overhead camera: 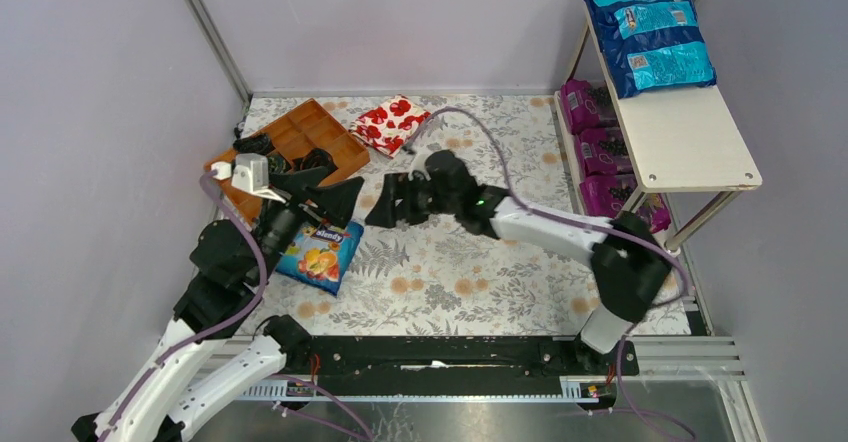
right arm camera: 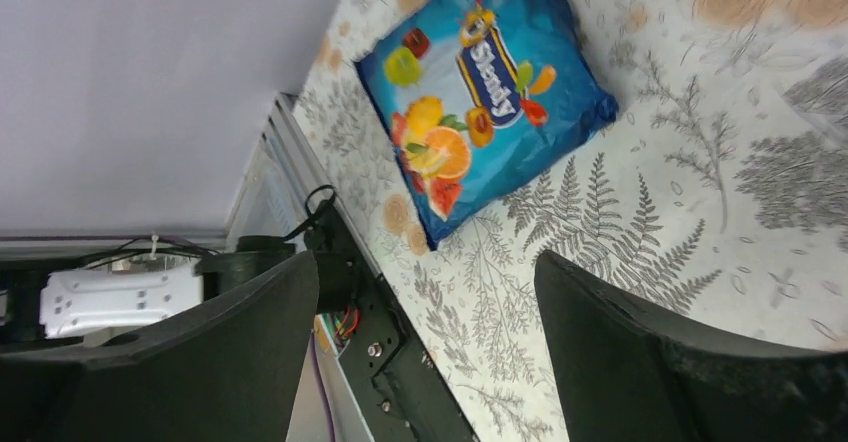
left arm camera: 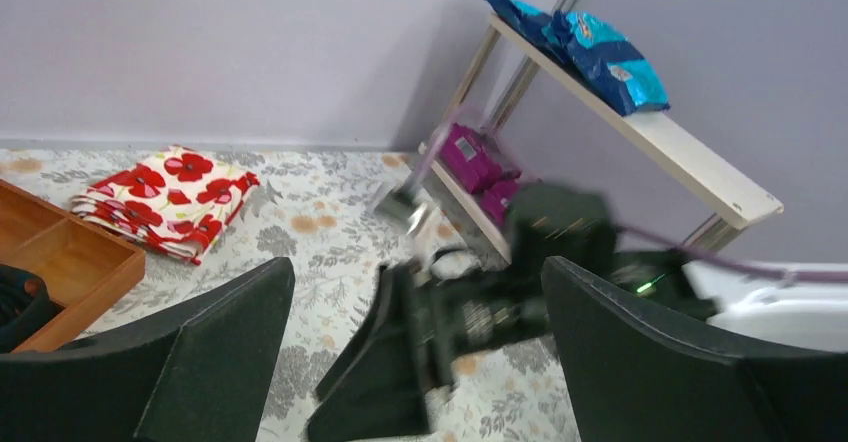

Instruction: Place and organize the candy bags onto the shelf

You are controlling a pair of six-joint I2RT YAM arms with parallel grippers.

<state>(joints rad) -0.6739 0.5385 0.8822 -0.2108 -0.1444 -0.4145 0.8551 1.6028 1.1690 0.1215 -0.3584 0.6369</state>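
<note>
My right gripper is open, and the blue candy bag's corner (overhead camera: 358,227) (right arm camera: 602,110) sticks out toward it. I will lower my right gripper toward the left in the top view and close it on that corner.
One blue candy bag (overhead camera: 322,253) with fruit pictures lies flat on the table at the left. It also fills the top of the right wrist view (right arm camera: 480,92). My left gripper (overhead camera: 325,200) hovers just beyond the bag's far edge, open and empty (left arm camera: 420,362). Facing it from the right, my right gripper (overhead camera: 388,207) is open too, empty (right arm camera: 430,352), and apart from the bag. The shelf (overhead camera: 690,137) stands at the right, with blue candy bags (overhead camera: 650,37) stacked on the far end of its top board and purple ones (overhead camera: 598,152) on its lower board.
A brown wooden tray (overhead camera: 305,142) with dark pieces sits at the back left, close behind my left gripper. A red-and-white flower packet (overhead camera: 391,123) lies behind the two grippers. The near part of the shelf's top board (left arm camera: 700,167) is bare. Grey walls enclose the table.
</note>
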